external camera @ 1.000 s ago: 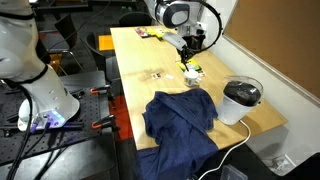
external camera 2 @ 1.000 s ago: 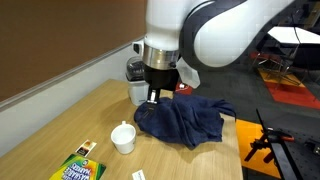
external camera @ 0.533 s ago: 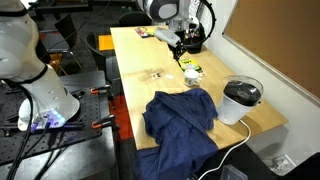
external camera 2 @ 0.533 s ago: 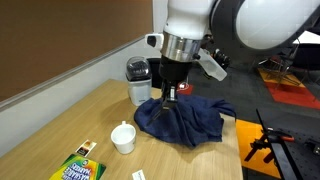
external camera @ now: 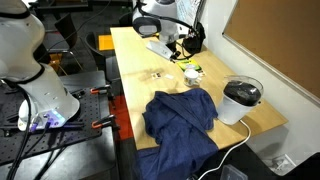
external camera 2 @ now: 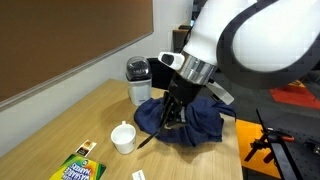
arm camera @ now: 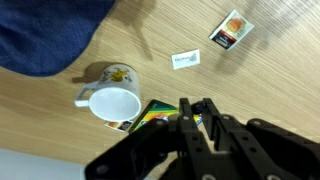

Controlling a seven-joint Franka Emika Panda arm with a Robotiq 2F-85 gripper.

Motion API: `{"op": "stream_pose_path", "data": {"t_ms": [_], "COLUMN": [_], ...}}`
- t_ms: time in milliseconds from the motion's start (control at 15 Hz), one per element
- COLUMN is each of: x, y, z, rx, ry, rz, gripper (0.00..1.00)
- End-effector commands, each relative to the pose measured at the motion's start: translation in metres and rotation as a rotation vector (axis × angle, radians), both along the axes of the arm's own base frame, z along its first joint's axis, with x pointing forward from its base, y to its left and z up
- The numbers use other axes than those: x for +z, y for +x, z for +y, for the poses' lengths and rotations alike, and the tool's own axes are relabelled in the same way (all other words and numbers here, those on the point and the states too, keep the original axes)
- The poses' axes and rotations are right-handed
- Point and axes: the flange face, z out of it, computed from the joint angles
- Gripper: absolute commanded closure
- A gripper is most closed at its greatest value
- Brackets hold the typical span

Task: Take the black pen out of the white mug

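My gripper goes down toward the blue cloth's edge next and lets go of the black pen [external camera 2: 147,140] on the bare tabletop there, as the pen already hangs outside the mug.
The white mug [external camera 2: 123,137] with greenish-yellow marks stands upright on the wooden table; it also shows in an exterior view [external camera: 192,72] and in the wrist view [arm camera: 112,100], where its inside looks empty. My gripper [external camera 2: 170,118] is tilted and hangs above the table beside the mug, shut on the black pen [external camera 2: 147,140]. The pen slants down from the jaws toward the table, outside the mug. In the wrist view the pen's dark end [arm camera: 198,107] sits between the fingers [arm camera: 196,102].
A rumpled blue cloth [external camera 2: 185,118] lies behind the gripper. A round white pot with a black lid [external camera: 240,100] stands past it. A marker box [external camera 2: 78,168] and small cards [arm camera: 186,60] lie near the mug. A black desk holder [external camera: 190,42] is at the far end.
The arm has swung away from above the mug and tilted over. The pen in the jaws now points down at a slant beside the mug.
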Motion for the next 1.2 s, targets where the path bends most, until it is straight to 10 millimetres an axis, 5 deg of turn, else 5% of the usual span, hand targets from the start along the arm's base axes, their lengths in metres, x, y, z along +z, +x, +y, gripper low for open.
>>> {"op": "stream_pose_path", "data": {"t_ms": [0, 533, 800, 867, 1133], "x": [-0.010, -0.075, -0.101, -0.104, -0.111], "y": [0.008, -0.015, -0.019, -0.019, -0.018], "z": [-0.005, -0.079, -0.094, -0.094, -0.097], "rx": [0.063, 0.117, 0.140, 0.144, 0.157], "ry": [0.100, 0.192, 0.212, 0.208, 0.193], "rz": [-0.037, 0.093, 0.158, 0.167, 0.202], "gripper": [0.96, 0.96, 0.96, 0.58, 0.37]}}
